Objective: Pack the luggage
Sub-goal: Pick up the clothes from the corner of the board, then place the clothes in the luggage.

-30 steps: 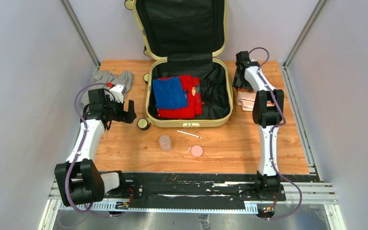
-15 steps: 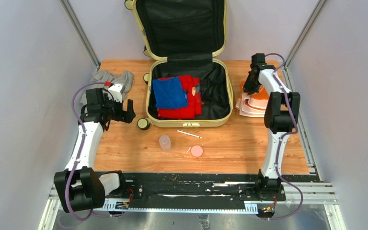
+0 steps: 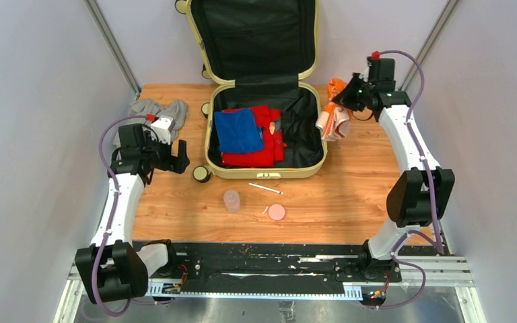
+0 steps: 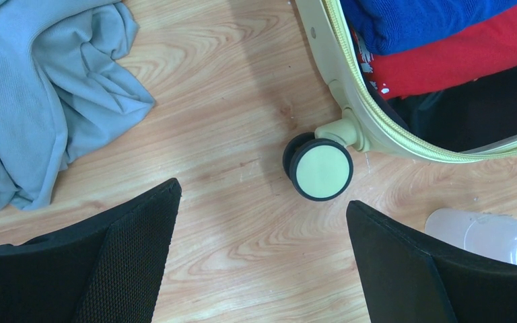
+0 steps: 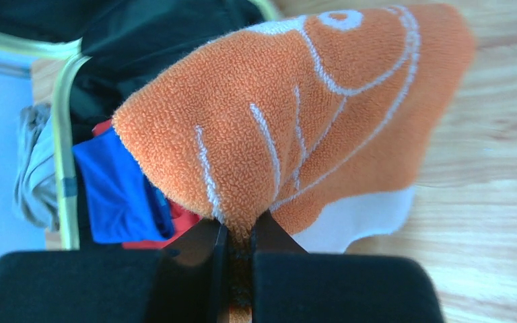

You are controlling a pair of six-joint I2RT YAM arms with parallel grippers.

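My right gripper swings to the left in the top view next, down over the blue cloth (image 3: pixel 238 130) (image 5: pixel 122 183), and releases, as the towel hangs by the luggage's rim.
The pale-yellow luggage (image 3: pixel 266 173) lies open at the table's back middle, lid up against the wall, with a blue cloth (image 3: pixel 238 130) on red clothes (image 3: pixel 264 155) inside. My right gripper (image 3: pixel 342 99) is shut on an orange-and-white towel (image 3: pixel 332 118) that hangs in the air by the luggage's right rim; in the right wrist view the orange towel (image 5: pixel 296 121) bunches between the closed fingers. My left gripper (image 4: pixel 262 208) stands open over bare wood, just short of a luggage wheel (image 4: pixel 320 168).
A grey garment (image 3: pixel 153 111) lies at the back left. A clear cup (image 3: pixel 231 200), a thin white stick (image 3: pixel 265 188) and a pink lid (image 3: pixel 277 212) sit in front of the luggage. Metal frame posts stand at both back corners.
My right gripper closed on the orange towel, lifted it off the table at the right and swung it up and left toward the luggage. The left arm stayed put.
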